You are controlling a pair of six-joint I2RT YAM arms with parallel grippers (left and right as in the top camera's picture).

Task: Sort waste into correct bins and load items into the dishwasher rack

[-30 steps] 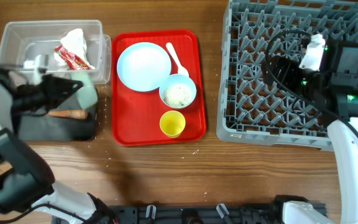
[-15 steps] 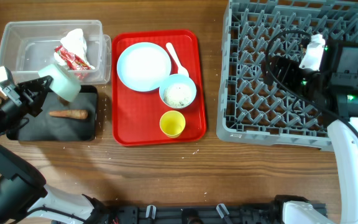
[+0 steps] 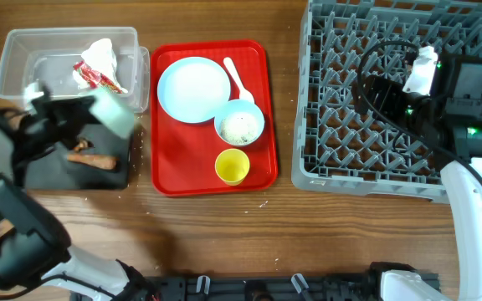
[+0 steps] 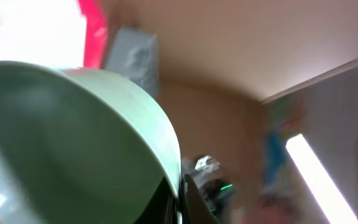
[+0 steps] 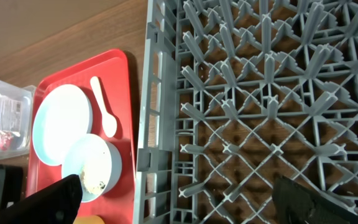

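Note:
The left gripper will turn the bowl upright next and lower it beside the yellow cup, because there is free space in that spot.
My left gripper (image 3: 89, 114) is shut on the rim of a pale mint bowl (image 3: 112, 113) and holds it tilted above the black bin (image 3: 74, 177). In the left wrist view the bowl (image 4: 73, 137) fills the left side, with the gripper (image 4: 180, 198) pinching its rim. A brown sausage piece (image 3: 90, 158) lies in the black bin. The clear bin (image 3: 23, 50) holds the red-and-white wrapper (image 3: 99, 68). My right gripper (image 3: 375, 88) is open and empty above the grey rack (image 3: 392, 159); it also shows in the right wrist view (image 5: 185, 205).
The red tray (image 3: 166, 180) holds a pale blue plate (image 3: 193, 89), a white spoon (image 3: 238, 79), a bowl with rice (image 3: 239, 125) and a yellow cup (image 3: 232, 166). The right wrist view shows the rack (image 5: 260, 93), plate (image 5: 61, 121) and spoon (image 5: 104, 112).
My left gripper swung the bowl left and tipped it, then back right over the black bin. The right arm has not moved.

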